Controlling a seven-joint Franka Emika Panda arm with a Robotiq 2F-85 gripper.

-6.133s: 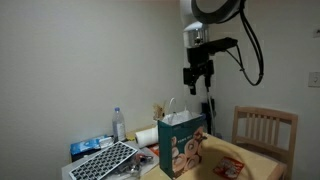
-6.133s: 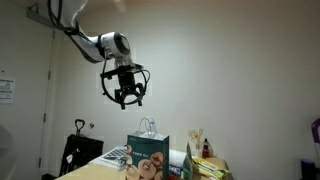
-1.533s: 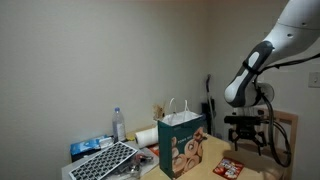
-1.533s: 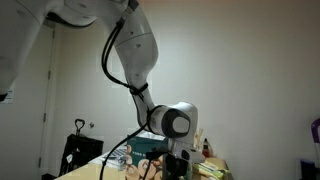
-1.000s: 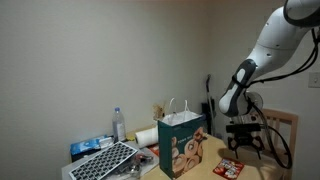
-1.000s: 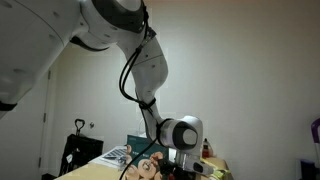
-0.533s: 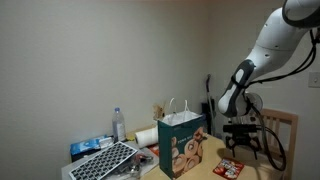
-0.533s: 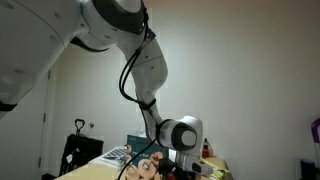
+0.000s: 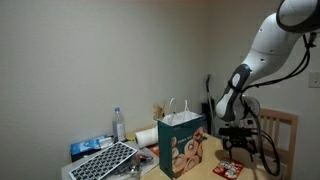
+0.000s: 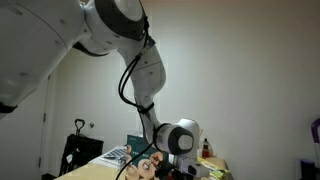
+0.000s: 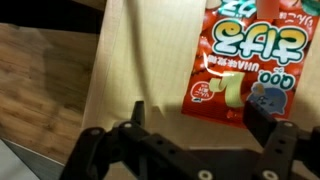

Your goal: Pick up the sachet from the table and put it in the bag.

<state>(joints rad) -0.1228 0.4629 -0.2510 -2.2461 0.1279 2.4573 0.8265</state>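
Note:
The sachet's lower end (image 9: pixel 231 165) (image 11: pixel 225 108) is below my open gripper and slightly to the right in the wrist view, so my gripper needs to go down and ease onto it next.
The red-orange sachet (image 9: pixel 229 169) lies flat on the tan table (image 9: pixel 205 173), to the right of the upright bag (image 9: pixel 182 146) with its white top edge and loop handles. In the wrist view the sachet (image 11: pixel 238 58) fills the upper right, on the table (image 11: pixel 135 55). My gripper (image 9: pixel 240 150) points down just above the sachet. In the wrist view its two fingers (image 11: pixel 200 122) stand wide apart and open, with the sachet's near edge between them and nothing held.
A clear plastic bottle (image 9: pixel 119 124) and a grey keyboard-like slab (image 9: pixel 104 160) are at the table's left end. A slatted wooden chair (image 9: pixel 282 126) stands behind the arm. The table edge and wooden floor (image 11: pixel 40 85) show beside the sachet.
The gripper has come down from high above the bag to just over the sachet, lowering a little more over the last second. The sachet and bag have not moved.

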